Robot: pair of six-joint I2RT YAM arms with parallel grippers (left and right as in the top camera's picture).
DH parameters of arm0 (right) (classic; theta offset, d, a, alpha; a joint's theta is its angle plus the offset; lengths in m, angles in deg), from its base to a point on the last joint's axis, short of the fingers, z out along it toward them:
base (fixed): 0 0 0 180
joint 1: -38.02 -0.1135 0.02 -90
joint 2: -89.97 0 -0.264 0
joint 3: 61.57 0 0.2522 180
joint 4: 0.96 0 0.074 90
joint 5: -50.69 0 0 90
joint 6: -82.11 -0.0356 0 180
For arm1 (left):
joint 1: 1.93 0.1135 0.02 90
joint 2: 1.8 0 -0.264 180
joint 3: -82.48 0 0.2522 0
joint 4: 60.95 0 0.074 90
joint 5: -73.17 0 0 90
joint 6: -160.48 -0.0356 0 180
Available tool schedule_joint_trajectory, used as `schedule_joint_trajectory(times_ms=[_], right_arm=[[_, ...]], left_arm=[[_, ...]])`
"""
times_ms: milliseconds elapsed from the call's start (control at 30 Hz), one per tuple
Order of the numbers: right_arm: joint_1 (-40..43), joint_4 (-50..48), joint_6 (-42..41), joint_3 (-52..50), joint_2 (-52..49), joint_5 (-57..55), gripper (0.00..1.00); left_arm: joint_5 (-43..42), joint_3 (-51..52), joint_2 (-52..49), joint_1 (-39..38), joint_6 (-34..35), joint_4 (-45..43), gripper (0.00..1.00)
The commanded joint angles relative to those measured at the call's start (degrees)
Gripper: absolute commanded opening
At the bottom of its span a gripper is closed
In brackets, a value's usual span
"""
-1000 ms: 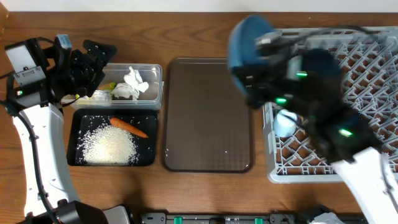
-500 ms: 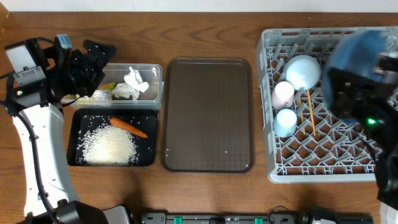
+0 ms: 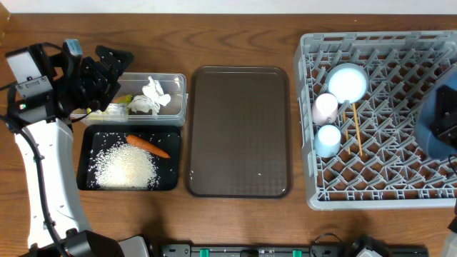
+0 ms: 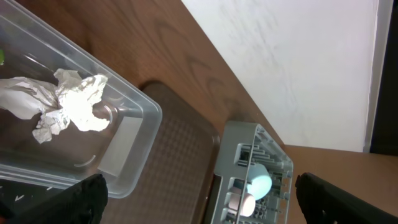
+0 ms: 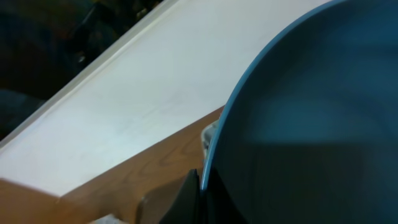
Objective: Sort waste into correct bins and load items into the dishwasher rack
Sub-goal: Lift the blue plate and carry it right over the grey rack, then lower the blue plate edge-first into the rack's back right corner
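I will carry the plate outward with my right gripper, lower it and let go of its rim, because empty slots beside the light blue bowl are outward of my right gripper and below it.
My right gripper (image 5: 203,183) is shut on the rim of the dark blue plate (image 5: 311,124), which fills the right part of the right wrist view. From overhead the plate (image 3: 443,121) is a blur at the right edge, over the grey dishwasher rack (image 3: 400,189). In the rack sit the light blue bowl (image 3: 346,82), the pink cup (image 3: 325,107), the light blue cup (image 3: 328,139) and the chopsticks (image 3: 353,128). My left gripper (image 4: 214,199) hangs open by the clear container (image 3: 178,86), which holds the tissue (image 3: 151,96) and the wrapper (image 3: 118,108). The black tray (image 3: 84,160) holds rice (image 3: 125,168) and the carrot (image 3: 148,146).
A dark brown serving tray (image 3: 239,132) lies between the bins and the rack, with a tiny white speck on it. The left arm's white link runs down the table's left side. A pale wall stands beyond the table's far edge.
The right arm has swung the dark blue plate from above the brown tray's right side across the rack to the right edge. The left arm has not moved.
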Motion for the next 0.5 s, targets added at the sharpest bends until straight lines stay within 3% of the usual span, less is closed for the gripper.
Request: schedule_joint_trajectory(times_ms=[0,167,467], right_arm=[[0.1,-3.9,3.0,-3.2,0.2,11.8,0.01],[-0.8,-19.3,1.1,-11.0,-1.4,24.3,0.01],[-1.4,-42.5,-10.7,-26.5,-3.1,24.9,0.01]], left_arm=[[0.1,0.2,0.0,0.2,0.3,0.0,0.98],[0.1,0.2,0.0,0.2,0.3,0.0,0.98],[0.1,0.2,0.0,0.2,0.3,0.0,0.98]])
